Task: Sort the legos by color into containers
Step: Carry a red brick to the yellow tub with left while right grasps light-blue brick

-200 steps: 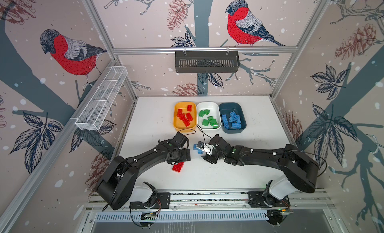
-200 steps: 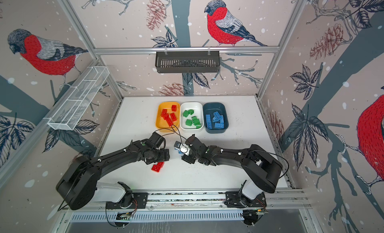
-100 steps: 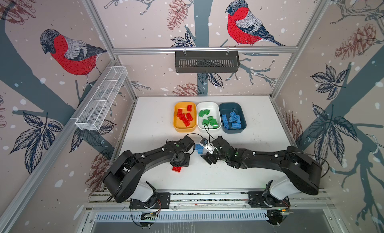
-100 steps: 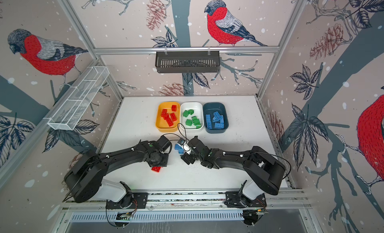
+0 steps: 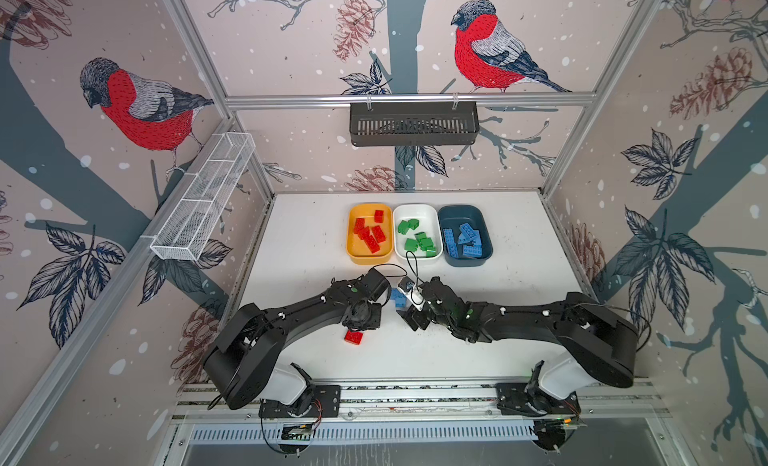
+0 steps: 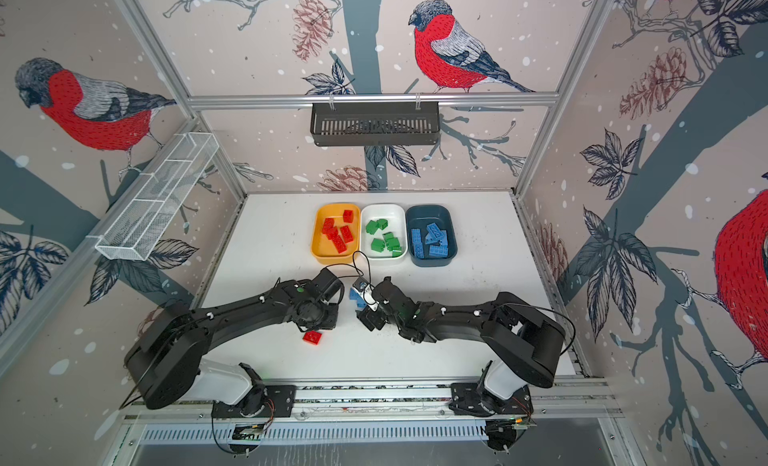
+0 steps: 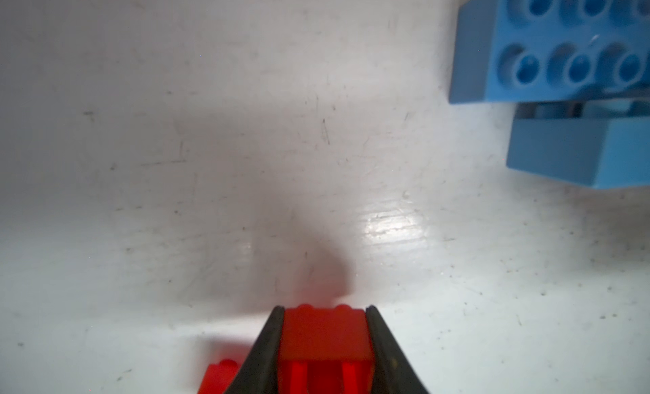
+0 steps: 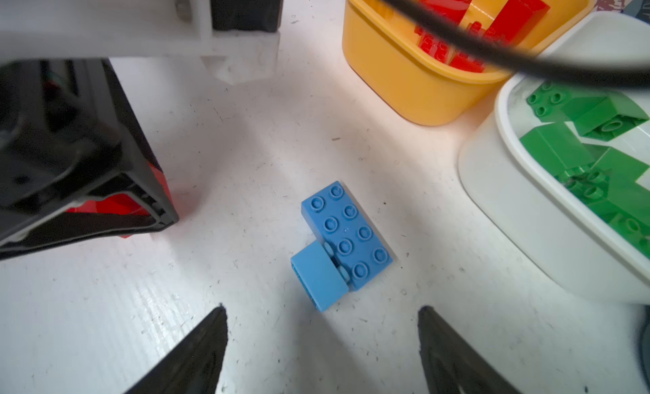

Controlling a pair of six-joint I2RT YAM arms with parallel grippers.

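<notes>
The yellow tub (image 5: 370,231) stands outward and already holds red legos, so next I should move my left gripper up and outward over the tub and release the red lego.
My left gripper (image 7: 324,309) is shut on a red lego (image 7: 325,336) just above the table; a second red lego (image 7: 220,376) lies beside it. In both top views a red lego (image 5: 353,337) (image 6: 311,337) shows at the left gripper (image 5: 358,326). Two light blue legos (image 8: 346,230) (image 8: 318,279) touch each other on the table between the arms (image 5: 398,297). Just short of them my right gripper (image 8: 322,315) (image 5: 410,318) hangs open and holds nothing. The containers stand in a row behind: yellow (image 5: 365,212) with red legos, white (image 5: 428,214) with green ones, teal (image 5: 453,216) with blue ones.
The yellow tub (image 8: 404,79) and white tub (image 8: 520,213) stand close beyond the blue legos. A black camera cable (image 5: 409,262) loops over the white tub's front rim. A black slotted basket (image 5: 413,123) hangs on the back wall and a white wire basket (image 5: 203,202) on the left wall.
My left gripper has shut on the red lego. My right gripper has opened wider and stays by the blue legos.
</notes>
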